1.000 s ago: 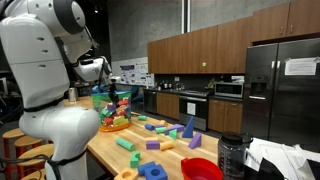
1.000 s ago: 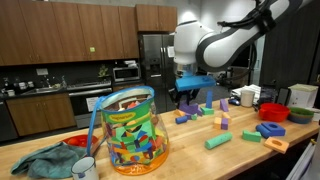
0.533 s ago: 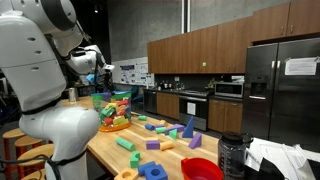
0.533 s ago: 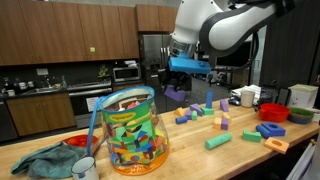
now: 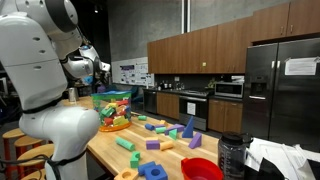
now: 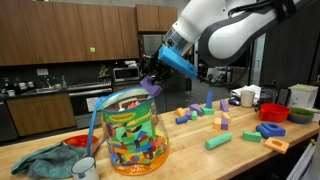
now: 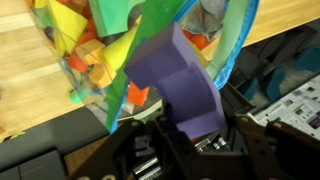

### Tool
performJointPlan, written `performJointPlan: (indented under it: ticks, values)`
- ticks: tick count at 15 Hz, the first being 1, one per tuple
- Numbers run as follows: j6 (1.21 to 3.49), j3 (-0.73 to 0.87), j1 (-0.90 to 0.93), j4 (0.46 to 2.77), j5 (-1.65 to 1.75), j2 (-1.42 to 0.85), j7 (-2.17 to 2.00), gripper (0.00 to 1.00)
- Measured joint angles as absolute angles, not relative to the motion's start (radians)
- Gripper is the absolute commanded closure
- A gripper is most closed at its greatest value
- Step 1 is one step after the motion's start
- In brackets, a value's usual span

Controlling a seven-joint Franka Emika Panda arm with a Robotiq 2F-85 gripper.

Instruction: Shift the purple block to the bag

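The bag's opening (image 6: 123,98) is on the other side of the bag's blue rim from my gripper, so next I will carry the purple block with my gripper across that rim, over the coloured blocks, and let go.
My gripper (image 6: 152,82) is shut on the purple block (image 6: 151,86) and holds it in the air just above the right rim of the clear plastic bag (image 6: 130,130), which is full of coloured blocks. In the wrist view the purple block (image 7: 180,85) fills the middle between the jaws (image 7: 190,135), with the bag (image 7: 110,40) and its blue rim right behind it. In an exterior view the bag (image 5: 112,108) stands at the far end of the wooden table and the gripper (image 5: 97,72) is above it, half hidden by the arm.
Several loose coloured blocks (image 6: 215,122) lie on the wooden table (image 6: 240,155). A red bowl (image 6: 273,112) and a white cup (image 6: 247,97) stand at the far right. A teal cloth (image 6: 45,162) and a mug (image 6: 86,169) lie by the bag. A red bowl (image 5: 201,169) sits near the table's front.
The gripper has carried the purple block up and across from beside the bag to just over the bag's rim. The block has stayed in the jaws.
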State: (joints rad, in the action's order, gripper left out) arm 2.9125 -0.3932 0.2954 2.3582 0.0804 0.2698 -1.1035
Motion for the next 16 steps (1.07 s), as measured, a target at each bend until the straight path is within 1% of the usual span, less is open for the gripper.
performJointPlan:
  ticks: [6,9,13,16]
  values:
    - [3.159,-0.373,0.354,2.406,0.069,0.190,-1.078,0.81]
    - [3.259,-0.376,0.384,2.415,-0.025,0.124,-0.985,0.81]
    - [3.354,-0.357,0.436,2.410,-0.024,0.052,-0.973,0.81]
    - [3.386,-0.357,0.456,2.388,-0.014,0.044,-0.989,0.81]
